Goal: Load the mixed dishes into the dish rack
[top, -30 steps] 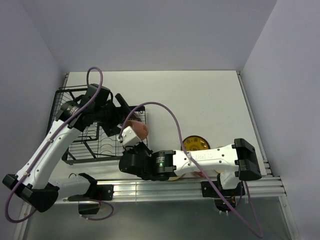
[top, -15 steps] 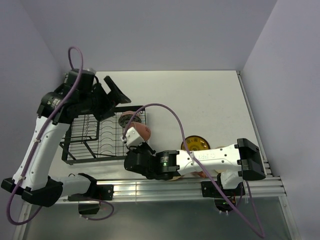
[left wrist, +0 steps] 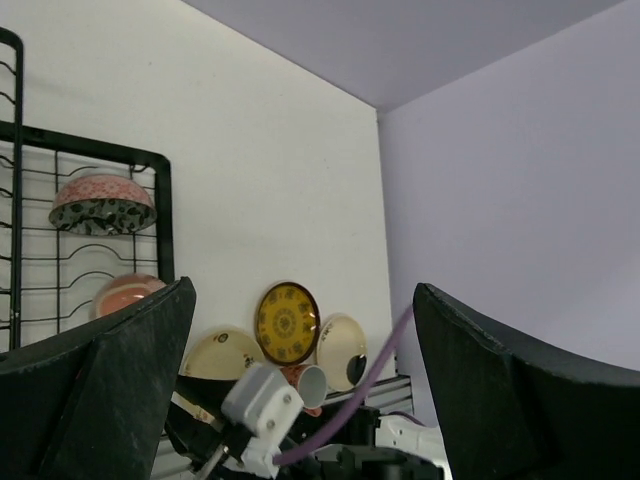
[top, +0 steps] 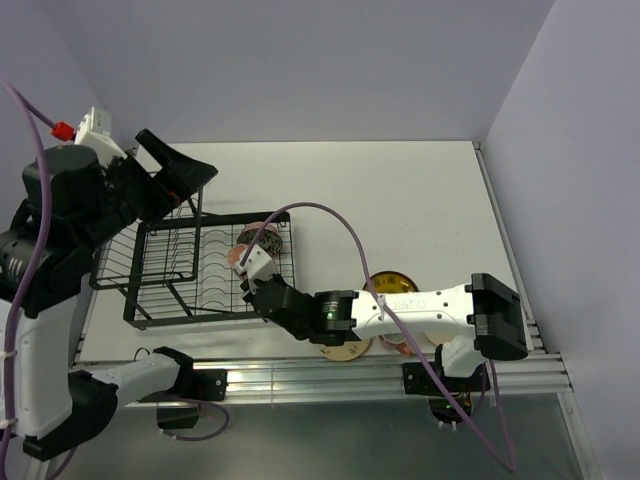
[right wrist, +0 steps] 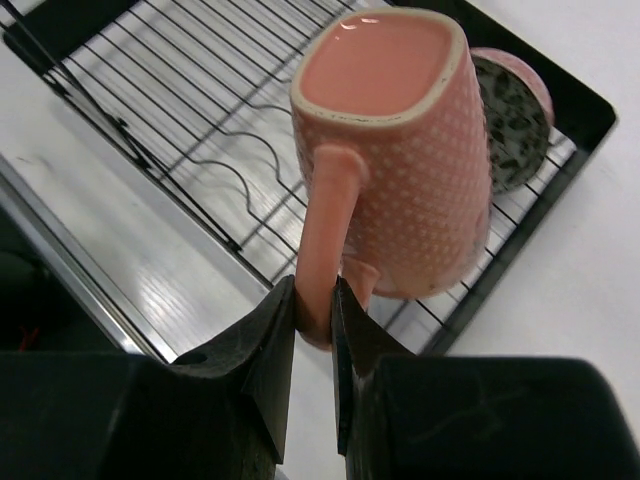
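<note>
My right gripper should next shift left in the top view and outward, over the dish rack's bare wires beside the bowl, then lower and release the mug.
My right gripper [right wrist: 313, 300] is shut on the handle of a pinkish-orange mug [right wrist: 400, 150] and holds it, base toward the camera, over the right half of the black wire dish rack [right wrist: 200, 120]. A small dark patterned bowl [right wrist: 515, 120] sits in the rack just beyond the mug. In the top view the rack [top: 150, 300], bowl [top: 262, 238] and held mug [top: 238, 257] show left of centre. My left gripper [top: 175, 170] is open, empty and raised high above the rack's far side. A mustard-yellow plate [left wrist: 287, 322], two cream plates [left wrist: 222, 355] [left wrist: 343, 350] and a second mug [left wrist: 308, 385] lie near the front edge.
The right arm [top: 400, 308] stretches across the near edge over the plates. A purple cable [top: 340, 240] arcs above the table's middle. A metal rail [top: 300, 380] runs along the front. White walls close in the far and right sides.
My left arm has lifted up and away from the rack, toward the left. My right gripper has carried the mug a little left, further in over the rack.
</note>
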